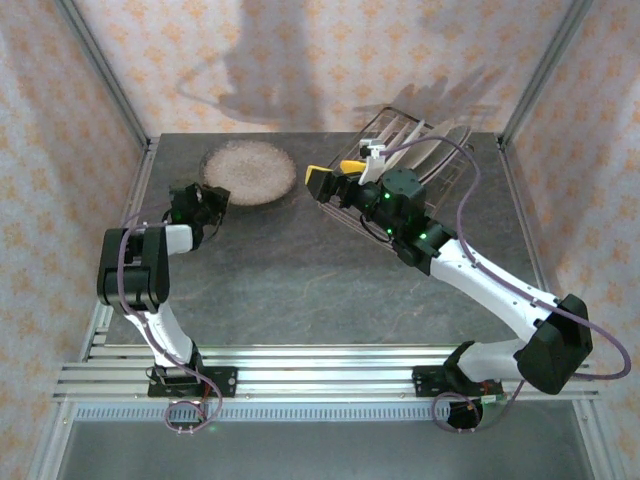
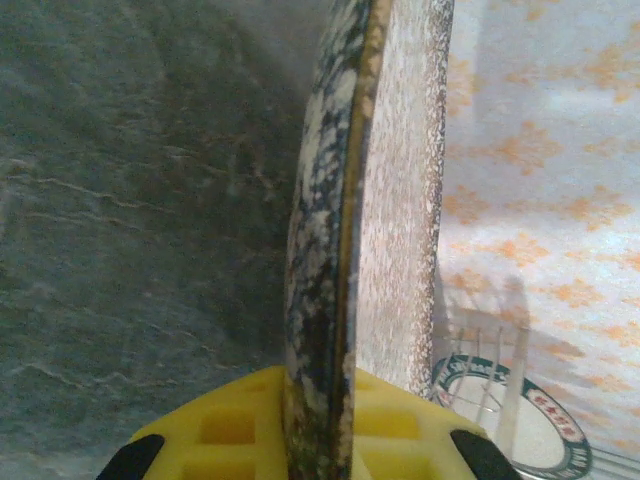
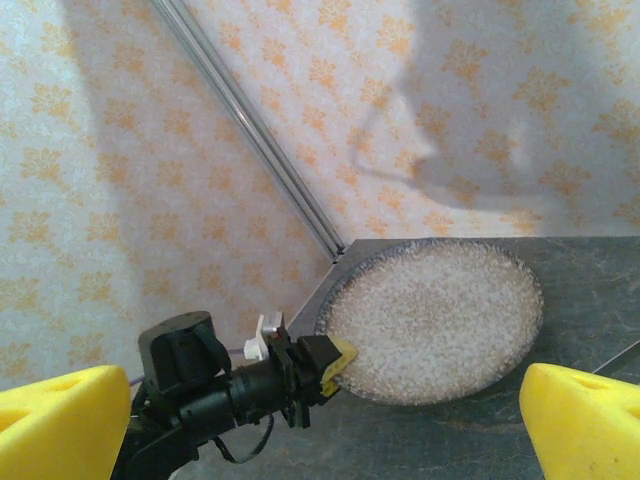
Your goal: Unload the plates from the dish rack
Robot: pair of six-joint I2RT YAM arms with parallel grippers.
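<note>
I need to lower the speckled plate next with my left gripper, moving slightly toward the dish rack (image 1: 395, 125), and let go of the plate's rim there, because bare tabletop is below the gripper and the plate.
The large multicolour-speckled plate (image 1: 248, 172) lies at the back left of the table. My left gripper (image 1: 210, 200) is shut on its near rim. The left wrist view has that plate (image 2: 390, 200) edge-on, its rim pinched between the yellow jaws of my left gripper (image 2: 320, 440). My right gripper (image 1: 335, 175) stands open at the left end of the dish rack (image 1: 395, 125), holding nothing. Pale plates (image 1: 432, 145) stand upright in the rack. In the right wrist view the speckled plate (image 3: 435, 320) and the left gripper (image 3: 340, 365) lie beyond my wide-open right gripper (image 3: 320, 425).
Patterned walls and metal frame posts (image 1: 110, 75) close in the table's back and sides. A dark-rimmed plate (image 2: 530, 425) shows among rack wires in the left wrist view. Bare grey tabletop (image 1: 300, 270) stretches between the two arms.
</note>
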